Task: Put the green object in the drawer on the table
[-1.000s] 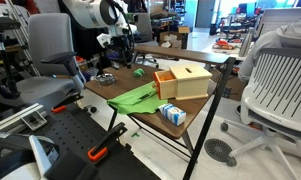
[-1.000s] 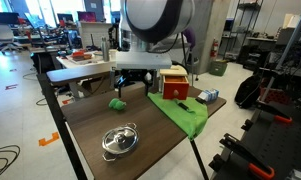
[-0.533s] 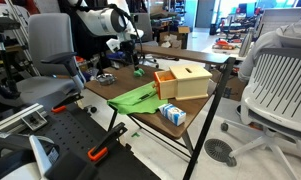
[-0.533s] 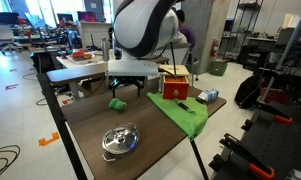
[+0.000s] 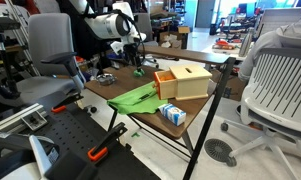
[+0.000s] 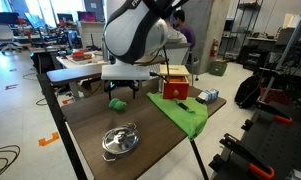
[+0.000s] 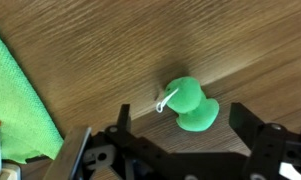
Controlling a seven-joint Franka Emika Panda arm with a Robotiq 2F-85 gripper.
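Observation:
My gripper needs to lower its open fingers around the sides of the green object (image 5: 139, 72) (image 7: 191, 104), because the lump is below the gap between them.
The green object (image 7: 188, 104) is a small roundish green lump with a white tag, lying on the brown wooden table (image 7: 110, 50). It shows in both exterior views (image 6: 117, 103) (image 5: 138, 72). My gripper (image 7: 182, 128) is open right above it, with one finger on each side of the lump and not touching it. In an exterior view the gripper (image 6: 123, 92) hangs just above the lump. The drawer (image 5: 182, 82), a light tan wooden box with an orange-brown compartment, stands on the same table (image 6: 90, 130); it also shows in the other exterior view (image 6: 174, 82).
A light green cloth (image 5: 135, 97) (image 6: 182, 112) (image 7: 15, 95) lies beside the drawer. A small blue and white carton (image 5: 171, 113) (image 6: 208, 96) sits near the table's edge. A metal pot with lid (image 6: 119, 140) stands on the table. Office chairs (image 5: 280, 90) surround it.
The arm has swung over and down toward the green lump; the gripper now hangs straight over it. The lump, drawer and cloth have not moved.

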